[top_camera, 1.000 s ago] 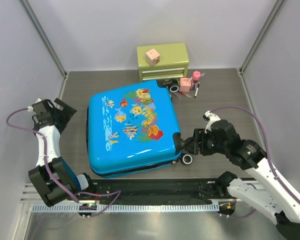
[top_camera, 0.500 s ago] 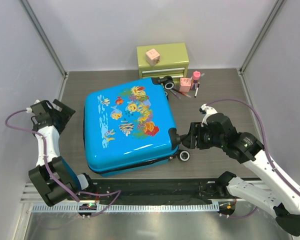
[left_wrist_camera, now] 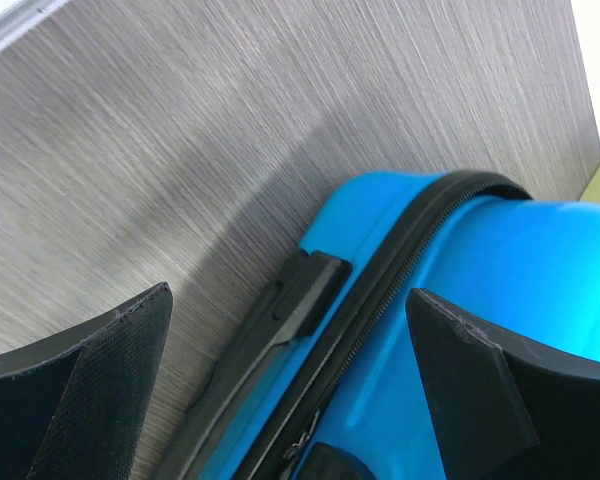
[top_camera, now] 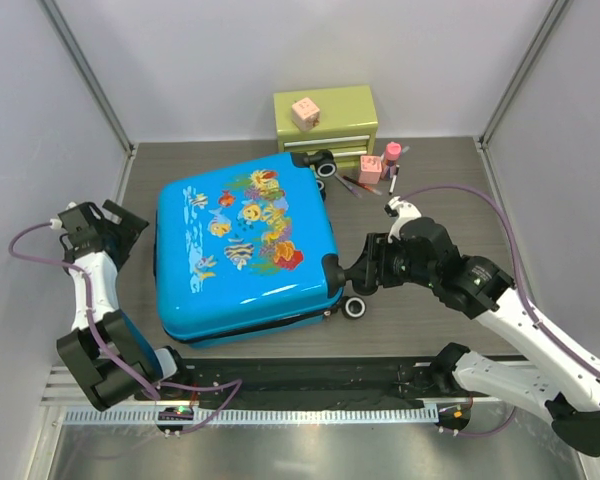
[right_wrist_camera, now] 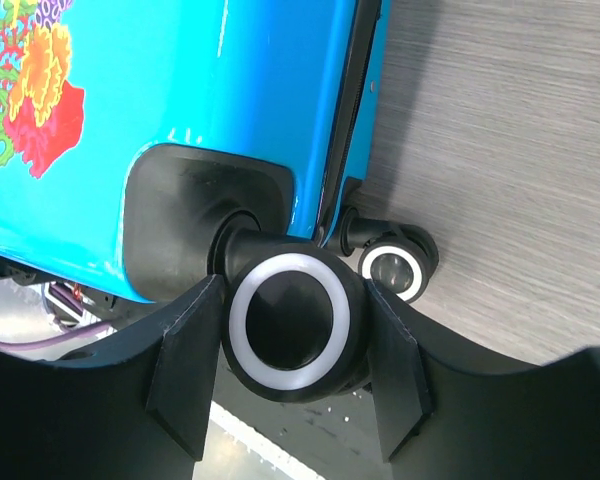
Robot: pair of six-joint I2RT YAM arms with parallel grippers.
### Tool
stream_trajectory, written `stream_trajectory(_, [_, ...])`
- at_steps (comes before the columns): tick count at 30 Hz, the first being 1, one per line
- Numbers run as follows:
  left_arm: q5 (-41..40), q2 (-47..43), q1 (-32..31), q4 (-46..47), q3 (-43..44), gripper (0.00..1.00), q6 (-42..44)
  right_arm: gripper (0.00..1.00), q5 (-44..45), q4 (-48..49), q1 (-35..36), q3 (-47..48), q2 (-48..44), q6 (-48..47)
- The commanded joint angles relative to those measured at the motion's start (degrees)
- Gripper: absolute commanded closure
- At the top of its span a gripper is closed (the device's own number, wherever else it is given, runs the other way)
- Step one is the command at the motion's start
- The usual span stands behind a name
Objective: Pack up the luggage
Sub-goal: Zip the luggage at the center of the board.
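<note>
The black wheel moves to the left in the top view next under my right gripper's push and release, as bare tabletop beyond the suitcase (top_camera: 142,285) leaves room that way.
The luggage (top_camera: 240,250) is a bright blue hard-shell suitcase with a fish-and-coral print. It lies closed and flat in the middle of the table. My right gripper (top_camera: 352,275) is at its near right corner. In the right wrist view my right gripper (right_wrist_camera: 292,350) is shut on a black wheel with a white ring (right_wrist_camera: 290,322), below the blue shell (right_wrist_camera: 180,80). My left gripper (top_camera: 128,228) is open just left of the suitcase. In the left wrist view it (left_wrist_camera: 290,390) straddles the zipper edge and a black side handle (left_wrist_camera: 290,300) without touching.
A small green drawer chest (top_camera: 325,122) stands at the back with a pink cube (top_camera: 304,112) on top. Pink bottles and pens (top_camera: 380,165) lie to its right. A second suitcase wheel (right_wrist_camera: 395,268) rests on the table beside the gripped one.
The suitcase has slid left and turned a little, with my right gripper on its wheel moving left with it. Its left edge now lies close to my left gripper.
</note>
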Motion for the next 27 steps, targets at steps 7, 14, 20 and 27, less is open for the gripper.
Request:
stream_trajectory(7, [4.8, -0.6, 0.6, 5.3, -1.5, 0.00, -0.6, 0.96, 2.3, 20.9, 4.0, 0.3, 2.1, 0.7])
stream_trajectory(14, [4.4, -1.3, 0.6, 5.3, -1.6, 0.00, -0.5, 0.96, 5.5, 22.5, 7.7, 5.7, 5.0, -1.2])
stream_trajectory(20, [5.2, -1.4, 0.6, 5.4, -1.5, 0.00, -0.3, 0.96, 7.0, 26.4, 10.5, 5.3, 8.7, -1.3])
stream_trajectory(27, [2.6, -7.2, -1.1, 5.2, -2.0, 0.00, 0.5, 0.96, 9.3, 32.0, 11.9, 1.9, 10.4, -0.3])
